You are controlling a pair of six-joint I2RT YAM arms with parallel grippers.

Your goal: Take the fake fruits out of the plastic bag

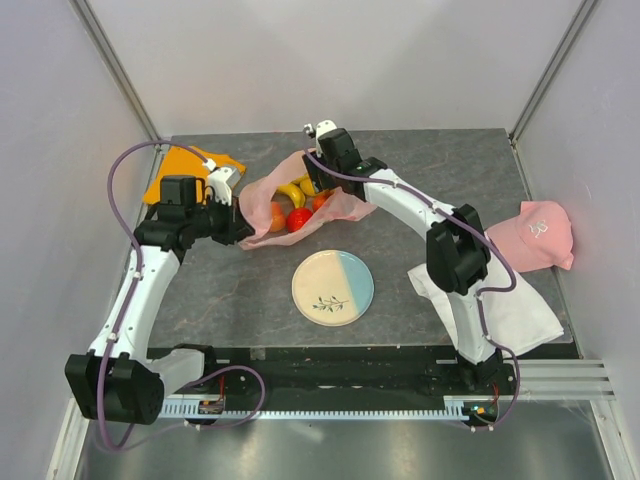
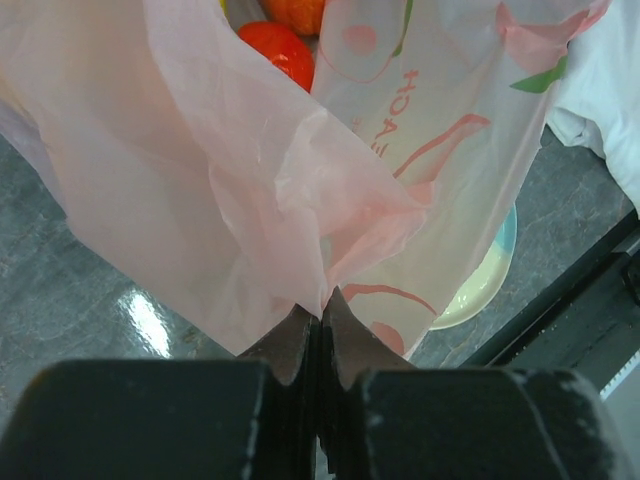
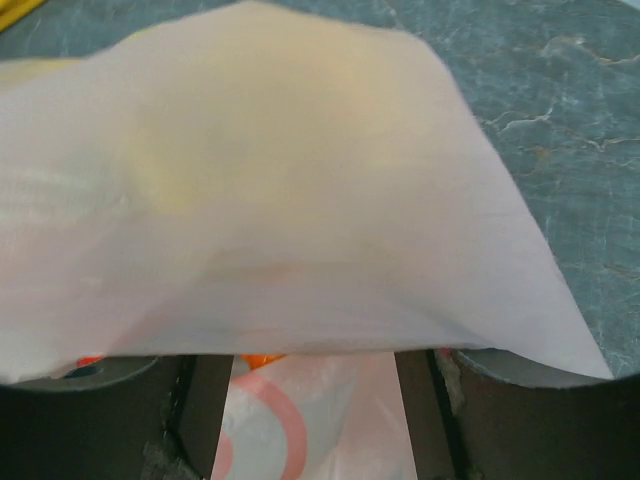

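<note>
My right gripper moves down deeper into the bag (image 1: pixel 262 200) next, onto the banana bunch's end, and closes, since yellow shows through the bag's film beside my spread fingers.
The pink plastic bag (image 1: pixel 262 200) lies at the table's middle back with its mouth open. Inside it show a yellow banana bunch (image 1: pixel 297 189), a red fruit (image 1: pixel 298 220) and orange fruits (image 1: pixel 277 215). My left gripper (image 1: pixel 243 225) is shut on the bag's left edge; in the left wrist view the jaws (image 2: pixel 322 300) pinch the film (image 2: pixel 250 190), with the red fruit (image 2: pixel 280 50) beyond. My right gripper (image 1: pixel 322 188) sits at the bag's far right side. In the right wrist view its fingers (image 3: pixel 200 420) stand wide apart, the tips hidden under bag film (image 3: pixel 300 200).
A cream and blue plate (image 1: pixel 333 287) lies in front of the bag and shows in the left wrist view (image 2: pixel 480 285). A folded orange cloth (image 1: pixel 185 165) is at the back left. A pink cap (image 1: pixel 535 235) and a white cloth (image 1: pixel 505 305) lie at the right.
</note>
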